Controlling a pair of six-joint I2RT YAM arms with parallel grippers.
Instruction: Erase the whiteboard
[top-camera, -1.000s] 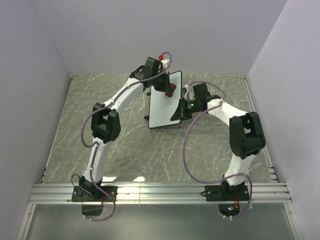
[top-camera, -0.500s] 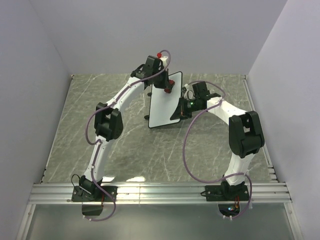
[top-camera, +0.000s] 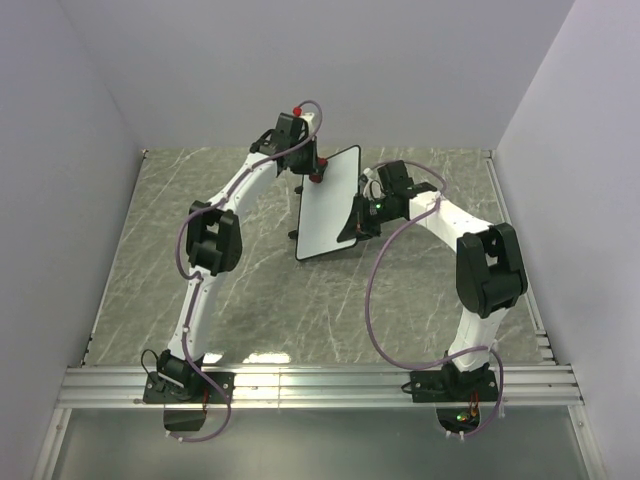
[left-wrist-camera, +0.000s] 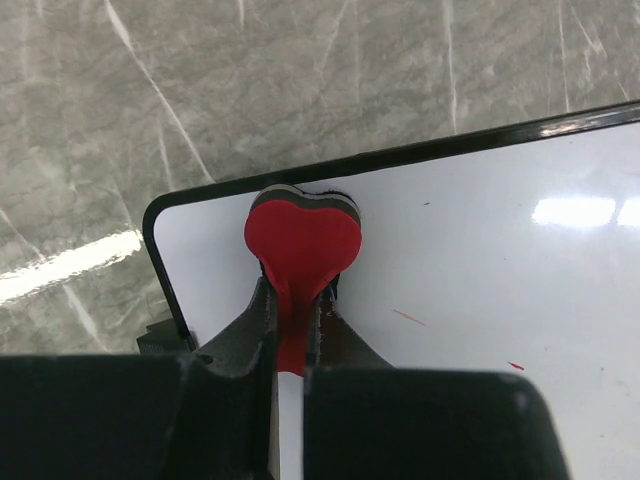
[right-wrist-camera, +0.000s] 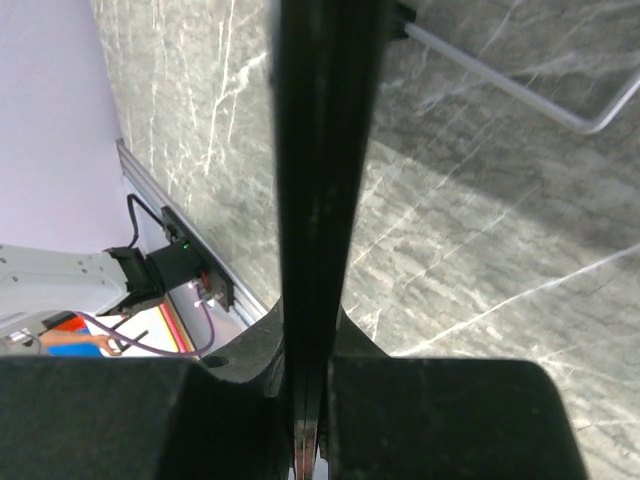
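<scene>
Next, my left gripper moves to the left in the top view, back and down to release the eraser, since bare tabletop lies below it there.
The whiteboard stands tilted on its edge at mid-table, white with a thin black frame. My right gripper is shut on its right edge; in the right wrist view the frame runs edge-on between the jaws of that gripper. My left gripper is shut on a red eraser with a black base. The eraser presses on the board's face at its upper left corner. Two tiny red marks remain on the white surface.
A grey marble tabletop lies under the board. Aluminium rails run along the near edge and the right side. A thin metal rod shows behind the board. Plain walls close in on three sides.
My left gripper has slid the eraser leftward along the board's top edge to its upper left corner. The right gripper and the board have barely moved.
</scene>
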